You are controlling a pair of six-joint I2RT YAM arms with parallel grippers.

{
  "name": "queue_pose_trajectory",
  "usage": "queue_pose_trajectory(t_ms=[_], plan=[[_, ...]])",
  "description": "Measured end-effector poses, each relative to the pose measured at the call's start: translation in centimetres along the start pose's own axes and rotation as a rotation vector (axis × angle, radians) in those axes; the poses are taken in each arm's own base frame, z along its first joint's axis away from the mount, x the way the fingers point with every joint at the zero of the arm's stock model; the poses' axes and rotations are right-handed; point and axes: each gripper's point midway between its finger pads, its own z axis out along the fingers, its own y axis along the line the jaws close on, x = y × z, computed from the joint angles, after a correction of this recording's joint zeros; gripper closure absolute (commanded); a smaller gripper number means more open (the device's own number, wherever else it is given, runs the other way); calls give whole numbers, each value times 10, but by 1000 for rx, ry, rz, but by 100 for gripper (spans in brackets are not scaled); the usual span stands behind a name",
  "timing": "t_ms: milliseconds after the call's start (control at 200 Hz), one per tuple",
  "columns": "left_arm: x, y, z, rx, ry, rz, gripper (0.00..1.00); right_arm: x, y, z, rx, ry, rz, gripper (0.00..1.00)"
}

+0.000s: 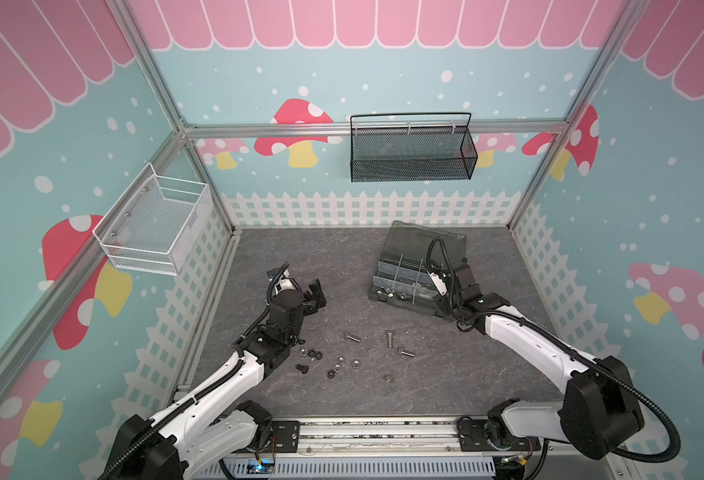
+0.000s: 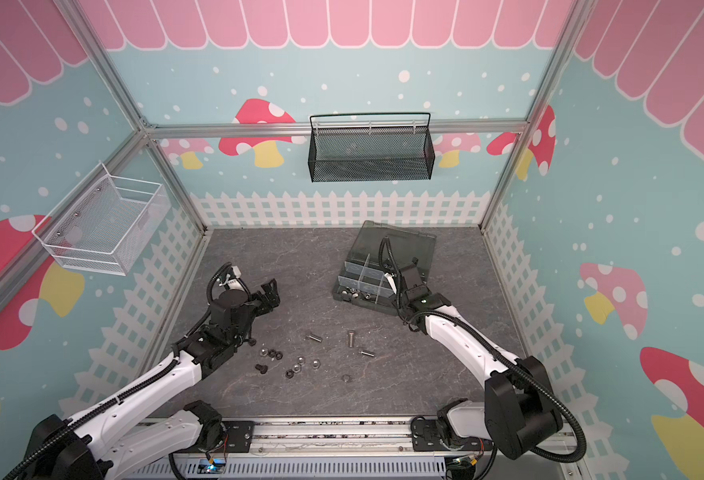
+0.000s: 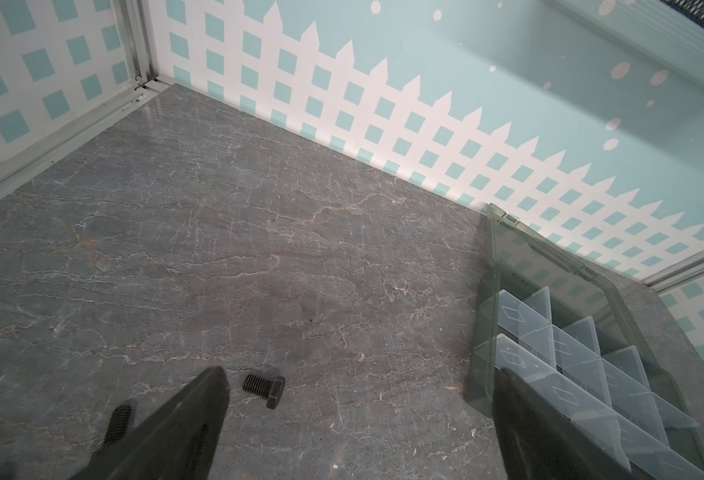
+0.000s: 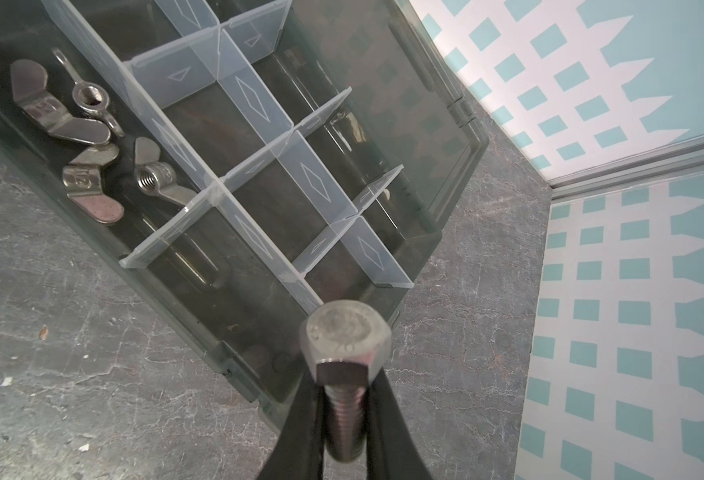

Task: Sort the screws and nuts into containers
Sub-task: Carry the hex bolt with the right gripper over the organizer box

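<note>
The screw in my right gripper should go down next toward the wing nuts, over the bare bottom of the empty near compartment (image 1: 422,302) (image 4: 230,278) below. Then I should let go of it.
The dark grey organizer box (image 1: 402,306) lies at the back right, lid open, with clear dividers forming the containers (image 4: 258,124). My right gripper (image 4: 344,374) is shut on the shank of a silver hex-head screw (image 4: 347,336), held just above the box's near corner (image 4: 258,395). My left gripper (image 1: 317,293) hovers open over bare floor at the left; a short black screw (image 3: 266,388) lies by one of its fingers (image 3: 200,407). Loose silver screws (image 1: 390,338) and several nuts (image 1: 340,360) lie scattered in the front middle. Wing nuts (image 4: 80,137) sit in one corner compartment.
A black mesh basket (image 1: 412,151) hangs on the back wall and a white wire basket (image 1: 154,220) on the left wall. Another black screw (image 1: 301,368) lies near the left arm. Fence-patterned walls close the floor on three sides.
</note>
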Motion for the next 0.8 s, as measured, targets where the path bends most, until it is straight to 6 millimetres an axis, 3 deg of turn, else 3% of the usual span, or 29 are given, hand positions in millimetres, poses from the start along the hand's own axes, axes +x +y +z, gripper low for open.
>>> queue_pose_trajectory(t_ms=[195,440,800], plan=[[-2,2,-1,-11,5,2,1,4,10,9,-37,20,-24,100],[-6,6,-2,-18,-7,-6,1,23,18,35,-71,108,-63,100],[-12,10,-5,-23,-25,-22,1,8,35,51,-187,74,-87,100]])
